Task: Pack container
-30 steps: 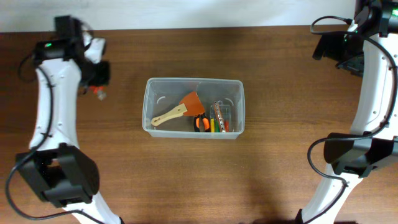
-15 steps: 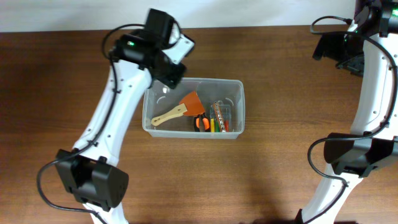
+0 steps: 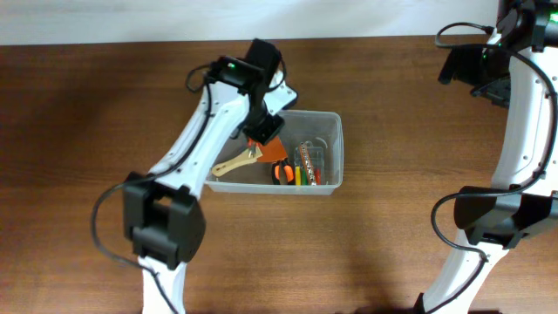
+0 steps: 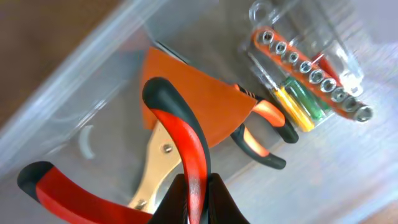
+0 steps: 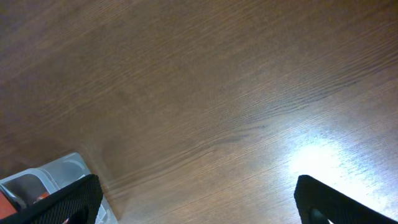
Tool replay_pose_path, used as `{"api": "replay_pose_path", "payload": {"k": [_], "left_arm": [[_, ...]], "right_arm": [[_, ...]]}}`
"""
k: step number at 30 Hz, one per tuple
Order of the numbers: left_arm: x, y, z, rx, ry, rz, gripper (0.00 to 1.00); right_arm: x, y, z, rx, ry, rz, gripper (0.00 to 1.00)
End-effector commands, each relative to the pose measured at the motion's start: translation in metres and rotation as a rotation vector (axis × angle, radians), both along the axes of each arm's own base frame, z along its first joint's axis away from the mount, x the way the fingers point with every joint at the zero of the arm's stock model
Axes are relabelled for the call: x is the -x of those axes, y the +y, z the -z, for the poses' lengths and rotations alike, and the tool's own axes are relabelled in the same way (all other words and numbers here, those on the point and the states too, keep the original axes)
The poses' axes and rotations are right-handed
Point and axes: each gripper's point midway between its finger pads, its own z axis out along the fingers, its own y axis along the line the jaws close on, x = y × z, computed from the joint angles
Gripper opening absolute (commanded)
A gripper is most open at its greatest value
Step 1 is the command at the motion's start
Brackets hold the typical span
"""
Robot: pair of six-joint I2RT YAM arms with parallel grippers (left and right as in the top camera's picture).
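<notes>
The red-and-black pliers already hang above the orange scraper (image 3: 272, 148) (image 4: 208, 106) in the tub, within the tub's sides, so my left gripper needs to lower them toward it and release them.
The container (image 3: 336, 119) is a clear rectangular tub in the middle of the table. In it lie an orange scraper (image 3: 272, 148) with a wooden handle, small orange-and-black pliers (image 3: 282, 173) and a clear case of bits (image 3: 311, 162). My left gripper (image 3: 265, 130) hangs over the tub's back left part, shut on one handle of red-and-black pliers (image 4: 180, 134). The left wrist view shows those pliers above the scraper (image 4: 208, 106), with the bit case (image 4: 311, 81) beyond and the left gripper (image 4: 198, 190) clamped on the handle. My right gripper (image 5: 199, 205) is open over bare wood.
The right arm (image 3: 488, 74) stays at the table's far right back corner, well away from the tub. A corner of the tub (image 5: 46, 183) shows at the lower left of the right wrist view. Brown wooden tabletop (image 3: 401, 218) surrounds the tub.
My left arm has swung from the table's far left to above the tub, carrying the red-handled pliers. The right arm has not moved.
</notes>
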Motion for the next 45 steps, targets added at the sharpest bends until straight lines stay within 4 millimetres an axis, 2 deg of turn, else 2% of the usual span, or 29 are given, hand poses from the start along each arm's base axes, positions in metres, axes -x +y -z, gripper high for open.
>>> {"api": "replay_pose_path", "payload": {"k": [1, 9, 11, 14, 17, 21, 26, 29, 32, 35, 38, 41, 42, 45], "left_arm": [[0.009, -0.017, 0.019, 0.038, 0.074, 0.039, 0.02], [0.024, -0.021, 0.061, -0.009, 0.169, 0.059, 0.03], [0.026, -0.021, 0.068, -0.017, 0.187, 0.06, 0.1], [0.027, -0.02, 0.071, -0.024, 0.2, 0.059, 0.33], [0.026, -0.02, 0.071, -0.021, 0.196, 0.06, 0.43], [0.027, -0.024, 0.063, 0.007, 0.199, 0.06, 0.46], [0.01, -0.036, 0.009, 0.09, 0.09, 0.063, 0.53], [-0.006, -0.041, -0.043, 0.141, -0.035, 0.065, 0.59], [-0.023, -0.028, -0.097, 0.15, -0.184, 0.016, 0.64], [-0.037, 0.0, -0.14, 0.107, -0.323, -0.063, 0.66], [-0.048, 0.04, -0.17, 0.028, -0.43, -0.182, 0.67], [-0.057, 0.092, -0.186, -0.07, -0.501, -0.363, 0.68], [-0.059, 0.106, -0.188, -0.091, -0.511, -0.42, 0.72], [-0.061, 0.15, -0.189, -0.13, -0.509, -0.59, 0.73]], "right_arm": [[0.001, -0.001, -0.005, 0.008, -0.013, 0.0, 0.99], [0.001, -0.001, -0.005, 0.008, -0.013, 0.0, 0.99], [0.001, -0.001, -0.005, 0.008, -0.013, 0.0, 0.99], [0.001, -0.001, -0.005, 0.008, -0.013, 0.0, 0.99], [0.001, -0.001, -0.005, 0.008, -0.013, 0.0, 0.99], [0.001, -0.001, -0.005, 0.008, -0.013, 0.0, 0.99], [0.001, -0.001, -0.005, 0.008, -0.013, 0.0, 0.99], [0.001, -0.001, -0.005, 0.008, -0.012, 0.0, 0.99], [0.001, -0.001, -0.005, 0.008, -0.013, 0.0, 0.99], [0.001, -0.001, -0.005, 0.008, -0.013, 0.0, 0.99], [0.001, -0.001, -0.005, 0.008, -0.013, 0.0, 0.99], [0.001, -0.001, -0.005, 0.008, -0.013, 0.0, 0.99], [0.001, -0.001, -0.005, 0.008, -0.013, 0.0, 0.99], [0.001, -0.001, -0.005, 0.008, -0.013, 0.0, 0.99]]}}
